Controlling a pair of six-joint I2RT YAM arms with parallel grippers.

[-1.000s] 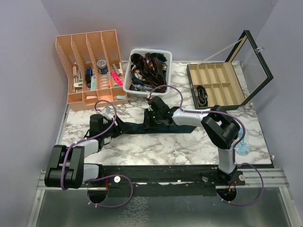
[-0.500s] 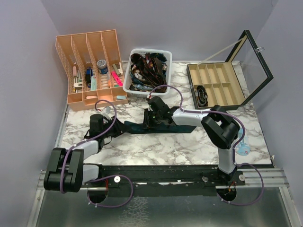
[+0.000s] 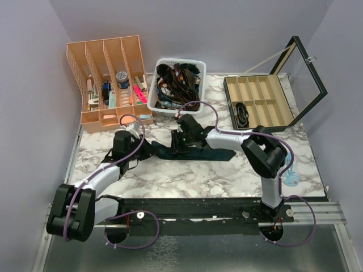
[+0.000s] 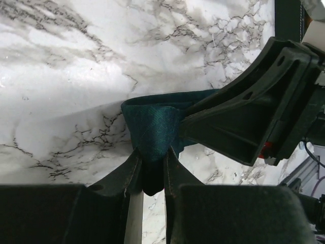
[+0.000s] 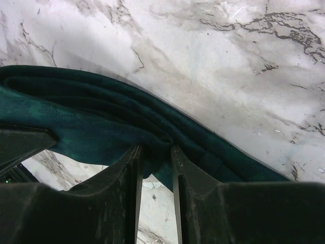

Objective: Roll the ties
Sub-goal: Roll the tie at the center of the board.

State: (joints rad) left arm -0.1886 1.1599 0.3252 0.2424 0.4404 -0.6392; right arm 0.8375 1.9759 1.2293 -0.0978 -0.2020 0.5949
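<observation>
The tie's folded end goes toward the right in the top view in my left gripper next. It is then released over the tie's flat part (image 3: 202,154), still unrolled.
A dark teal tie (image 3: 218,153) lies across the middle of the marble table. Its left part is lifted and bunched between the two grippers. My left gripper (image 3: 146,149) is shut on the tie's folded left end, which bulges out past the fingertips in the left wrist view as a teal tie fold (image 4: 152,127) above the left gripper (image 4: 151,163). My right gripper (image 3: 180,146) sits just right of it. In the right wrist view the right gripper (image 5: 155,155) pinches a gathered edge of the tie (image 5: 101,122). The right gripper's body (image 4: 249,114) nearly touches the left fingers.
A white basket (image 3: 154,95) of tangled dark ties stands at the back centre. An orange desk organizer (image 3: 105,116) is at the back left. An open compartment box (image 3: 261,82) with a raised lid sits at the back right. A small blue disc (image 3: 291,179) lies near the right arm's base.
My left gripper has closed on the tie's left end and carried it up and right toward the right gripper. The tie still spans about the same stretch of table. The right gripper stayed in place.
</observation>
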